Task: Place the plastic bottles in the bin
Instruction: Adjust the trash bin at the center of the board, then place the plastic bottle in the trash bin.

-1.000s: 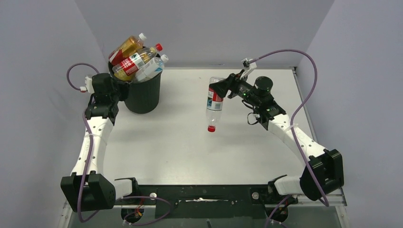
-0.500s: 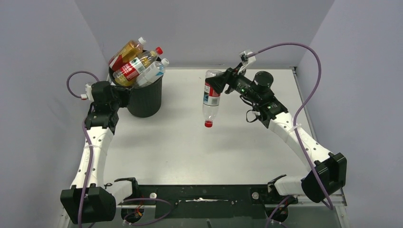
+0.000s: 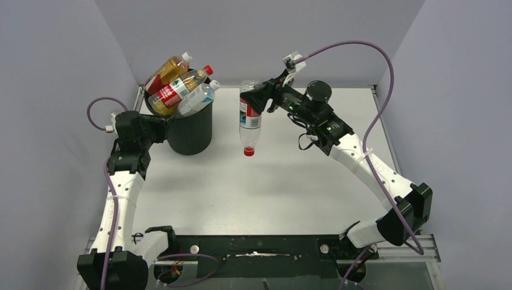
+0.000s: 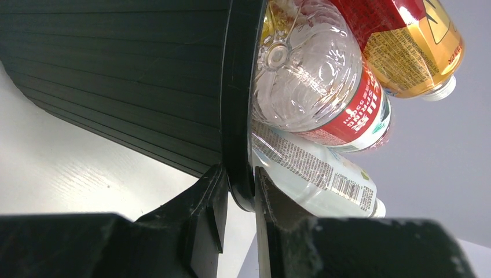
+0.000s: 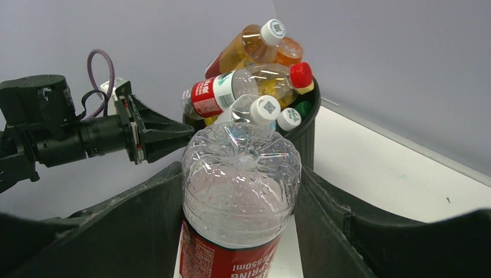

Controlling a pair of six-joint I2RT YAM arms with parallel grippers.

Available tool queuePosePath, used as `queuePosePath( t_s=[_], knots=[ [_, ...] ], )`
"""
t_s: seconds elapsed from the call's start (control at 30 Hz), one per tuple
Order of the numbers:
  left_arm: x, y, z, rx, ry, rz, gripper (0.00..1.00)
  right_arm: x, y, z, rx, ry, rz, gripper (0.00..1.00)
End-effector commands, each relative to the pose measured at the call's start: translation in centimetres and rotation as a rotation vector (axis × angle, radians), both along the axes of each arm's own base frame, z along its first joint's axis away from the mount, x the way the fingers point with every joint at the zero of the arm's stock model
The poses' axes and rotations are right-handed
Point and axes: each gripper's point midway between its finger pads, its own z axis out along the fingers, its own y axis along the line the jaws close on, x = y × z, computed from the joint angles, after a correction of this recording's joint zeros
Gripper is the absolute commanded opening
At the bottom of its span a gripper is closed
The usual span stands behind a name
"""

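Note:
The robot's right gripper will next go up over the bin, then lower its bottle onto the near side of the heap and let it go, because bottles stick out over the bin's rim (image 4: 237, 116).
The black bin (image 3: 192, 130) stands at the table's back left, heaped with plastic bottles: an amber one (image 3: 169, 67), a red-labelled clear one (image 3: 178, 89) and a white-capped clear one (image 3: 198, 98) stick out over its rim. My left gripper (image 3: 159, 128) is shut on the bin's rim (image 4: 237, 116), one finger outside the wall and one inside. My right gripper (image 3: 261, 98) is shut on a clear bottle with a red label (image 3: 249, 115). That bottle hangs cap down above the table, just right of the bin. In the right wrist view its base (image 5: 240, 185) fills the gap between the fingers.
The white table (image 3: 259, 187) stretches out in front of the bin and below the hanging bottle. Grey walls close in the left, back and right. A purple cable (image 3: 362, 45) arches above the right arm.
My right gripper has carried the red-labelled bottle left and up, toward the bin. My left gripper has shifted the bin a little to the right.

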Motion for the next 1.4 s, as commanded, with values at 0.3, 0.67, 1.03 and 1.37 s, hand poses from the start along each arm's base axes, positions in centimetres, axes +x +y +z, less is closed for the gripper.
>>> queuePosePath(
  t_s=[0.3, 0.67, 1.03, 1.37],
  knots=[
    [-0.7, -2.1, 3.3, 0.01, -0.109, -0.13, 0.48, -0.5, 4.4, 5.0, 0.014, -0.119, 0.03, 0.42],
    [-1.9, -2.6, 4.4, 0.125, -0.141, -0.215, 0.49, -0.3, 6.3, 11.3, 0.101, -0.29, 0.048, 0.43],
    [-5.5, 0.9, 10.2, 0.357, -0.221, -0.08, 0.59, -0.5, 8.8, 15.0, 0.293, -0.451, 0.059, 0.43],
    [-7.5, 4.8, 14.5, 0.547, -0.191, 0.084, 0.59, 0.2, 12.9, 14.8, 0.288, -0.536, 0.078, 0.43]
  ],
)
